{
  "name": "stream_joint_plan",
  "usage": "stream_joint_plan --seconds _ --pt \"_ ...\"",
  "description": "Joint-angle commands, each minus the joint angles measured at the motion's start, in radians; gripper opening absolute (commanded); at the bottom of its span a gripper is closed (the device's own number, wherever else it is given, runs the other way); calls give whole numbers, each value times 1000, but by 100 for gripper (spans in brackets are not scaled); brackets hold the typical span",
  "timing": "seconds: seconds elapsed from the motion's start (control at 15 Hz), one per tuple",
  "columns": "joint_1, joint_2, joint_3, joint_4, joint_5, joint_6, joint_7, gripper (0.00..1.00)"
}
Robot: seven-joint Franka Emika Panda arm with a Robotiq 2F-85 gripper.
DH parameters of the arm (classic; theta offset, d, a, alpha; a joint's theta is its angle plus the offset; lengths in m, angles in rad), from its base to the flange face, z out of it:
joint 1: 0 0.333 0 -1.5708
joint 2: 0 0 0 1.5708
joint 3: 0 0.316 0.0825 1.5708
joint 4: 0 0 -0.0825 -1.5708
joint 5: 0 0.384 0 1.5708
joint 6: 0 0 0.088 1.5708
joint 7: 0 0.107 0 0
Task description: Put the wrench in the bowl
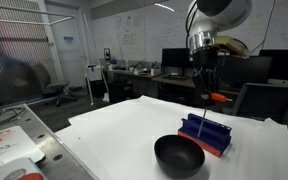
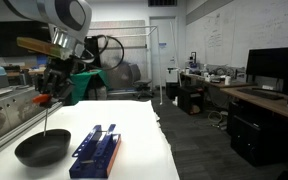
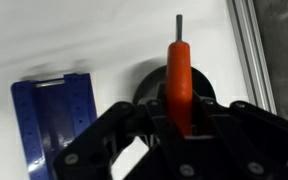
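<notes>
My gripper moves down toward the black bowl's opening next and releases the wrench there, since the wrench's stem already points down above the bowl.
My gripper [image 3: 180, 122] is shut on the wrench [image 3: 178, 75], a slim orange-red tool with a thin grey metal shaft. In both exterior views the gripper [image 1: 206, 88] [image 2: 50, 92] hangs in the air with the wrench [image 1: 218, 98] [image 2: 42, 100], whose shaft points down. The glossy black bowl [image 1: 179, 155] [image 2: 41, 150] sits on the white table. In the wrist view the bowl [image 3: 210, 88] lies right behind the wrench, mostly hidden by the fingers. In one exterior view the shaft tip hangs just above the bowl's rim.
A blue ridged rack [image 1: 207, 135] [image 2: 96, 150] [image 3: 54, 120] lies right beside the bowl on the white table [image 1: 114, 130]. A metal rail [image 3: 252, 50] runs along the table edge. Desks, monitors and chairs stand behind.
</notes>
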State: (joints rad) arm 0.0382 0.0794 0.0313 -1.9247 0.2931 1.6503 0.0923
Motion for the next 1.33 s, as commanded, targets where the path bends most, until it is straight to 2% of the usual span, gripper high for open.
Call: stream_joint_plan --seconds 0.0,0.2,0.53,0.6,0.67,0.73,1.07,1.27 --pt "-10 138 12 33 97 -2 -179 14" --pt "-17 223 25 59 127 -27 -281 14" --pt "-11 311 42 97 104 -14 -311 15" --pt "-11 323 46 109 101 -17 -312 18" --pt "-10 334 49 122 96 -25 -309 44" --pt "-10 340 51 129 95 -26 -309 44" --pt "-23 314 50 137 94 -34 -319 83" --pt "-32 274 45 128 93 -37 -319 100"
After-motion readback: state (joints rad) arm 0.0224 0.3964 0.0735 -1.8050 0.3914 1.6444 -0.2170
